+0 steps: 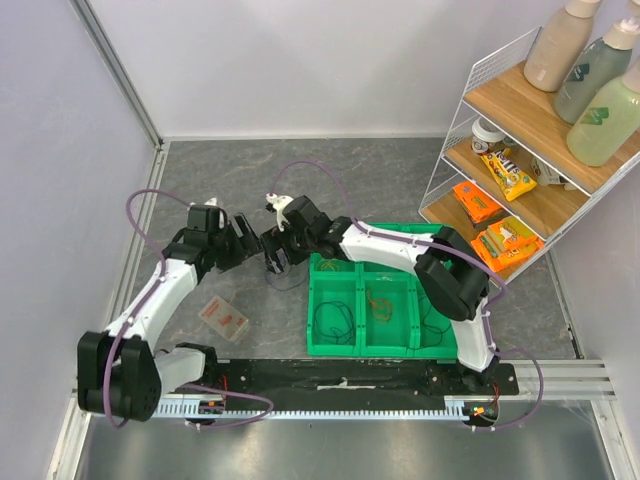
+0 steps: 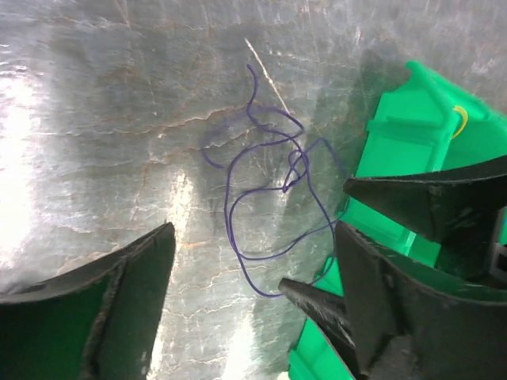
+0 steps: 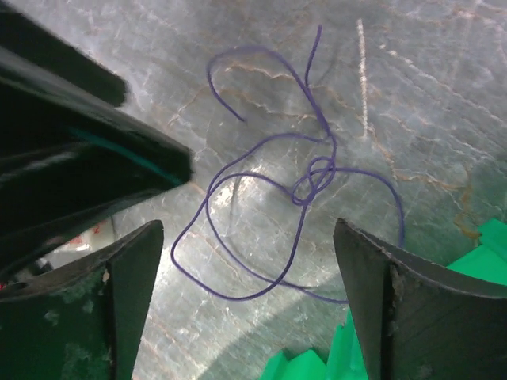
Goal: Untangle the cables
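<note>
The right gripper comes down next onto the small knot [image 3: 313, 182] in the purple cable below its open fingers, since several parts of the cable bunch together there.
A thin purple cable [image 3: 261, 229] lies loose on the grey table with a small knot [image 3: 313, 182] in its middle. It also shows in the left wrist view [image 2: 269, 206] and faintly in the top view [image 1: 287, 277], just left of the green tray [image 1: 318, 268]. My left gripper [image 2: 253, 229] is open and empty, hovering over the cable. My right gripper [image 3: 249, 226] is open and empty, over the same cable from the tray side. The two grippers [image 1: 250, 242] [image 1: 275, 260] are close together. A dark cable [image 1: 333, 320] and an orange cable [image 1: 380, 305] lie in separate tray compartments.
A small clear box [image 1: 223, 317] with orange contents lies on the table near the left arm. A wire shelf [image 1: 470, 130] with bottles and snack packs stands at the back right. The right gripper's fingers [image 2: 428, 202] show close beside my left finger.
</note>
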`<state>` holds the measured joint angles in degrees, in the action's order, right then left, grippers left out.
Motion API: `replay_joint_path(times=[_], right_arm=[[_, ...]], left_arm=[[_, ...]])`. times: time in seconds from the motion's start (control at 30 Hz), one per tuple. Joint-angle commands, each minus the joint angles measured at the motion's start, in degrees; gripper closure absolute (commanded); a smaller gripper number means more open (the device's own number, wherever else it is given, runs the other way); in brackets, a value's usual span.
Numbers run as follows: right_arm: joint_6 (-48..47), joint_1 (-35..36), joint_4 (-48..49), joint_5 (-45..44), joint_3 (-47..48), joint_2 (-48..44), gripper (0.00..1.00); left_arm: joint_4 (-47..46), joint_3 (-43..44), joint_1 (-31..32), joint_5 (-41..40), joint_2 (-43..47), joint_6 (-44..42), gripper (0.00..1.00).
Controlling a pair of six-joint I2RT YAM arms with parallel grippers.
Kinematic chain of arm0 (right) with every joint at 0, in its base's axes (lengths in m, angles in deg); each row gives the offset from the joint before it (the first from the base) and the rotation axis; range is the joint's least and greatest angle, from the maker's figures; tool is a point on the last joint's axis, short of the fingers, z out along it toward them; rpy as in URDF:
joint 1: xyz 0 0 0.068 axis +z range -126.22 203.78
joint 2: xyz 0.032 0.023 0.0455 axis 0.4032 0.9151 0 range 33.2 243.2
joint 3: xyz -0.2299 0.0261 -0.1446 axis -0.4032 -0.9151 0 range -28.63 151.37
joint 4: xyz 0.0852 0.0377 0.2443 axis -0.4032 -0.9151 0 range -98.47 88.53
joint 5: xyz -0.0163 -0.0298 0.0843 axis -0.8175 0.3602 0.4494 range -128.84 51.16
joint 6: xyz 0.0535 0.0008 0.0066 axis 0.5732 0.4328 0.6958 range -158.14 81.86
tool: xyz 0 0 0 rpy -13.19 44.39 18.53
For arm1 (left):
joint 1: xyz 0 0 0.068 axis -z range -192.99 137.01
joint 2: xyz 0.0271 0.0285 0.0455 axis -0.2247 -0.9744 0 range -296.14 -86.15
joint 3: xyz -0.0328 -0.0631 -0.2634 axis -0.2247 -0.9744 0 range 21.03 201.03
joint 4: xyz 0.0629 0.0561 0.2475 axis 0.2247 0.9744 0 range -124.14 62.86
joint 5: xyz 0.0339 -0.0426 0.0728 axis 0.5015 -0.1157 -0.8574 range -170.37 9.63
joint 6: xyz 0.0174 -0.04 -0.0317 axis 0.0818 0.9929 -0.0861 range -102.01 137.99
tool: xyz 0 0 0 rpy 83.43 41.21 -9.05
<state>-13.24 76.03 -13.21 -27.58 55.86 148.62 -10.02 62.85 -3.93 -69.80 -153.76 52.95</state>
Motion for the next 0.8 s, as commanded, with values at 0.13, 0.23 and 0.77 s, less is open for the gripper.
replay_joint_path(times=[0.13,0.23,0.77], right_arm=[[8.92,4.87,-5.03,-22.22,7.26,5.68,0.02],[10.95,6.63,-9.51,-27.77,12.70,10.43,0.06],[1.66,9.89,-13.57,-38.60,14.06,3.64,1.00]], left_arm=[[5.05,3.26,-0.45,-8.36,12.06,-0.24,0.07],[6.55,3.36,-0.36,-12.13,16.27,-0.16,0.09],[6.64,-0.52,-0.53,-17.95,31.66,0.11,0.20]])
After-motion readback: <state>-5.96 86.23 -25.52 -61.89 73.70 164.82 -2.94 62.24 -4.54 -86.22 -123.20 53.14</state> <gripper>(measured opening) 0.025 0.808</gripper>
